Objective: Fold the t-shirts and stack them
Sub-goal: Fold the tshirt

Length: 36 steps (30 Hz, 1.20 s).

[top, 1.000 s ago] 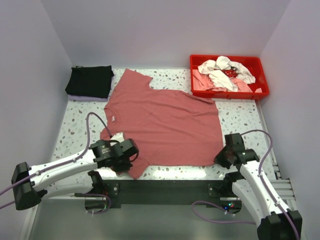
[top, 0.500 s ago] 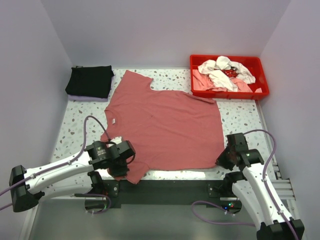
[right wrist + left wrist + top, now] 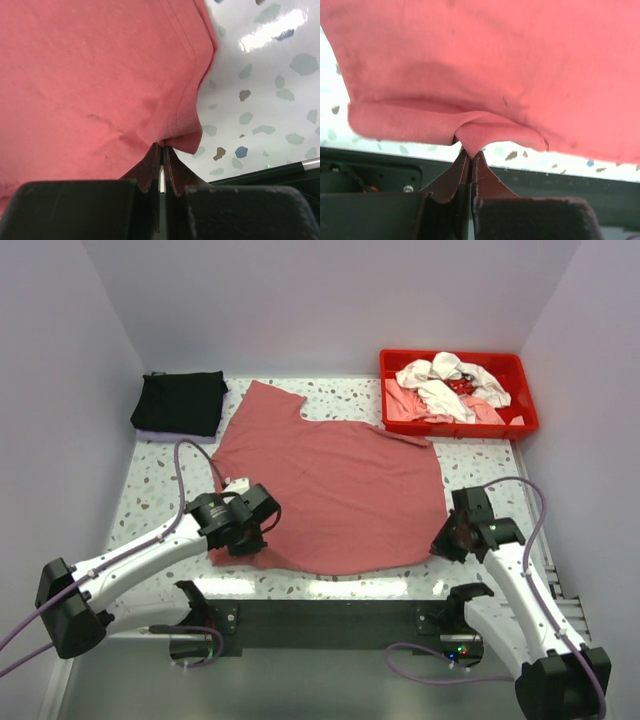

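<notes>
The pinched sleeve goes outward in my left gripper over the still-spread cloth next. It comes free there, narrowing the shirt, since the shirt's midline [image 3: 287, 485] [image 3: 480, 45] lies that way.
A brick-red t-shirt [image 3: 335, 490] lies spread across the middle of the speckled table. My left gripper [image 3: 243, 540] is shut on its near left sleeve and holds the cloth bunched; the left wrist view shows the pinch [image 3: 469, 150]. My right gripper [image 3: 445, 540] is shut on the shirt's near right hem corner, as the right wrist view shows [image 3: 162, 146]. A folded black t-shirt [image 3: 180, 402] sits at the back left. White and pale pink shirts [image 3: 445, 388] lie crumpled in the red tray.
The red plastic tray [image 3: 528, 405] stands at the back right. Purple walls close in the table on three sides. A black bar [image 3: 330, 615] runs along the near edge between the arm bases. A thin lilac cloth edge [image 3: 170, 436] shows under the black shirt.
Both grippers moved away from the near edge, carrying the shirt's near edge with them. The left sleeve has been drawn up and inward. The near hem now lies farther from the table edge.
</notes>
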Tool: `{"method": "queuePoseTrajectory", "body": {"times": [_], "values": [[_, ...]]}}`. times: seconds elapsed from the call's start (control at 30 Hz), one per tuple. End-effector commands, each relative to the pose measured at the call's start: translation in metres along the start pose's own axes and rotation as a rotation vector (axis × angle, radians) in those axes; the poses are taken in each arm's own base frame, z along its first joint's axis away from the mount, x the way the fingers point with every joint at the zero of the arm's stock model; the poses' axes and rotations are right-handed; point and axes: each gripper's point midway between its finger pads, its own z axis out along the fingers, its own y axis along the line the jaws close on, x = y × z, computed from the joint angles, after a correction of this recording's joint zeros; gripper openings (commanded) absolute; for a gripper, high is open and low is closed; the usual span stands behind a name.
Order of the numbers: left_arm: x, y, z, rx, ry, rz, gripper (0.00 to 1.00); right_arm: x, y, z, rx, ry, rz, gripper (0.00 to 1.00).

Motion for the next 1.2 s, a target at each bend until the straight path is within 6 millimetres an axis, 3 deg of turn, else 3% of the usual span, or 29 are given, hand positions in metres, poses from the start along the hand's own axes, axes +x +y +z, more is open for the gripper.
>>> {"method": "queuePoseTrajectory", "body": {"times": [0.0, 0.33, 0.5, 0.63, 1.0, 1.13, 1.17], "values": [[-0.047, -0.021, -0.005, 0.046, -0.132, 0.047, 0.00, -0.035, 0.028, -0.011, -0.063, -0.091, -0.059, 0.02], [-0.110, -0.045, 0.012, 0.058, -0.233, 0.033, 0.00, -0.075, 0.062, -0.004, -0.098, -0.159, -0.093, 0.03], [-0.124, -0.034, 0.031, -0.008, -0.216, 0.003, 0.00, -0.097, 0.070, 0.002, -0.074, -0.212, -0.103, 0.03], [-0.142, -0.048, 0.035, 0.053, -0.257, 0.001, 0.00, -0.113, 0.080, 0.004, -0.088, -0.262, -0.092, 0.03], [-0.162, -0.043, 0.060, 0.001, -0.242, -0.001, 0.00, -0.128, 0.093, 0.021, -0.081, -0.269, -0.076, 0.05], [-0.175, -0.038, 0.066, -0.024, -0.265, -0.029, 0.00, -0.138, 0.093, 0.031, -0.048, -0.287, -0.078, 0.10], [-0.180, -0.035, 0.068, -0.035, -0.277, -0.041, 0.01, -0.138, 0.090, 0.036, -0.026, -0.281, -0.078, 0.16]]}}
